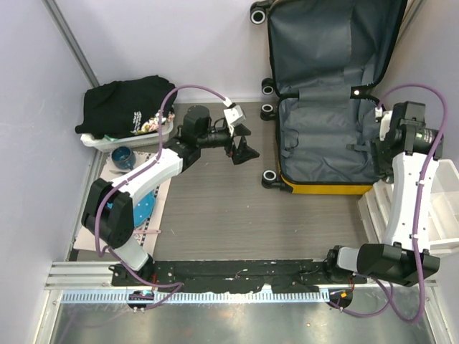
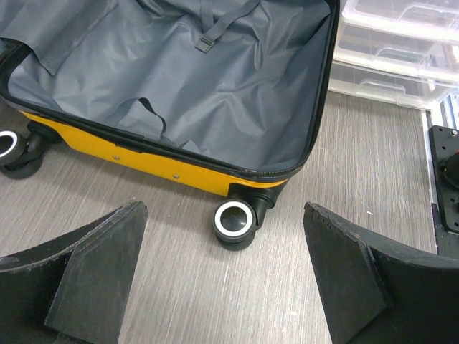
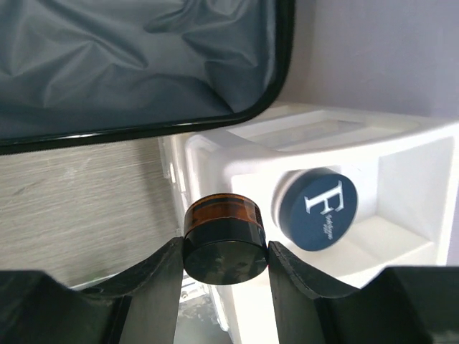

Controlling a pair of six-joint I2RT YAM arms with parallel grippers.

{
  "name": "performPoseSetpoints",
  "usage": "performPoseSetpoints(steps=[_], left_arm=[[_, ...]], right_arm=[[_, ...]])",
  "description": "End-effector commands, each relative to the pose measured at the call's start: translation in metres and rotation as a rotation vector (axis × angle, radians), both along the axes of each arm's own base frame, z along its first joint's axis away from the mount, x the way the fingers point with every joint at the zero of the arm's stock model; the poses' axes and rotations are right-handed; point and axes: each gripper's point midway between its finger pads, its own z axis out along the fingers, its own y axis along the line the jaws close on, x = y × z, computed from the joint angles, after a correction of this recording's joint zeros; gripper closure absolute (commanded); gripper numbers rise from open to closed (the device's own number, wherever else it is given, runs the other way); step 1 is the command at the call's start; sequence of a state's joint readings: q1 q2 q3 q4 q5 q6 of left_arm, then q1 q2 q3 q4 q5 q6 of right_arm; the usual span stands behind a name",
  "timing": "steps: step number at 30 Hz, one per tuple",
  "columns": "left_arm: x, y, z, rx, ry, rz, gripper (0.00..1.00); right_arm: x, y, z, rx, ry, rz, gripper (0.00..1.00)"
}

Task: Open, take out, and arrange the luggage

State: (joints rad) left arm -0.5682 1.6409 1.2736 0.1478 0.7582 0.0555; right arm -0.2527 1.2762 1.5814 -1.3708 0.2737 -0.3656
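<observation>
My right gripper has the amber jar hanging above the bin's rim. Next it should lower away from the suitcase (image 1: 323,188) into the white bin (image 1: 442,203) beside the blue-lidded jar and release.
The yellow suitcase (image 1: 323,188) lies open at the back right, with its lid (image 1: 330,43) up against the wall and its grey lining (image 1: 323,136) bare. In the left wrist view its lining (image 2: 179,79), yellow shell (image 2: 165,166) and a black wheel (image 2: 234,222) show. My left gripper (image 1: 242,149) is open and empty, well above the floor left of the suitcase, with the wheel ahead between its fingers (image 2: 100,265). My right gripper (image 3: 224,247) is shut on a small amber jar with a black lid (image 3: 224,236), held over a white bin (image 3: 237,172) beside the suitcase's right edge.
A blue-lidded jar marked "F" (image 3: 318,209) lies in the white bin. White drawer bins (image 1: 445,208) stand at the right. At the left, a black garment (image 1: 125,104) lies on a white basket, near a blue cup (image 1: 122,156) and a blue plate (image 1: 147,204).
</observation>
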Motion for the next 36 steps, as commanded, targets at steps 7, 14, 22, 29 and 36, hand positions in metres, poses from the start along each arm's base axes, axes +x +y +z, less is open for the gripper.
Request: performPoseSetpoints(steps=[7,14,22,29,36], left_arm=[[-0.006,-0.015,0.029,-0.02,-0.064,-0.022,0.05],[-0.008,-0.022,0.032,-0.025,-0.072,-0.028,0.05],[-0.007,-0.021,0.031,-0.022,-0.08,-0.012,0.05],[-0.006,-0.022,0.03,-0.021,-0.079,-0.002,0.05],[-0.003,-0.021,0.031,-0.019,-0.089,0.01,0.05]], right_arm=[[-0.062,-0.017,-0.006,0.064,0.104,-0.086,0.85],[-0.06,-0.019,-0.023,0.14,0.135,-0.087,0.85],[-0.047,-0.023,-0.031,0.242,0.133,-0.074,0.86],[-0.038,-0.041,-0.03,0.255,0.113,-0.078,0.54],[-0.027,-0.042,-0.012,0.255,0.059,-0.058,0.31]])
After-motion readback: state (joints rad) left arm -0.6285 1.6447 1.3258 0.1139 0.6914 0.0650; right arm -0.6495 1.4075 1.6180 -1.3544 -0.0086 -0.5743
